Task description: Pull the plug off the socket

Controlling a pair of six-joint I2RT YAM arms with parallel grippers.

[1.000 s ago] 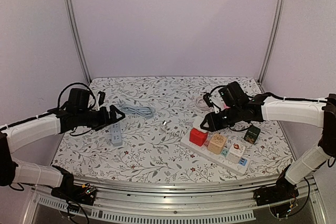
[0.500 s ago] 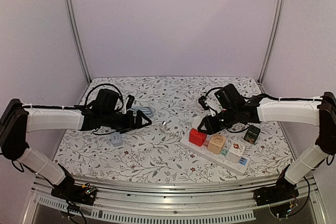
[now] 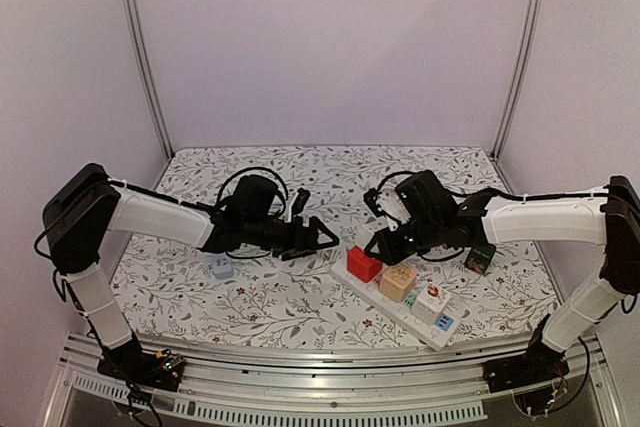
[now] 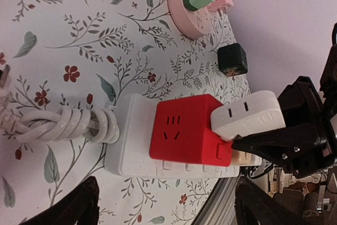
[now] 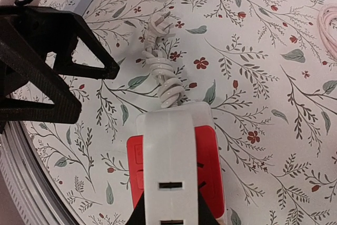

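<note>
The adapter (image 5: 171, 167) will rise off the red cube in my right gripper, then go down to the tabletop beside the dark green cube for release, since space is free.
A white power strip (image 3: 388, 301) lies right of centre with a red cube plug (image 3: 363, 265) at its left end. My right gripper (image 3: 383, 244) is shut on a white adapter (image 5: 171, 167) held right over the red cube (image 5: 209, 162). I cannot tell whether the adapter is seated in it. In the left wrist view the adapter (image 4: 247, 117) sits at the red cube's (image 4: 189, 133) upper right corner. My left gripper (image 3: 324, 237) is open and empty, just left of the strip's end (image 4: 131, 140), its jaws spread wide on either side of that end.
A beige cube (image 3: 398, 282) and a white cube (image 3: 432, 299) also sit on the strip. A dark green cube (image 3: 480, 257) lies behind it. The strip's coiled cable (image 5: 163, 77) runs toward the back. A pink round socket (image 4: 187, 17) and a small white strip (image 3: 222, 269) lie nearby.
My left arm has swung right across the table, from beside the small white strip to the big strip's left end. The big strip and my right gripper have shifted left and nearer.
</note>
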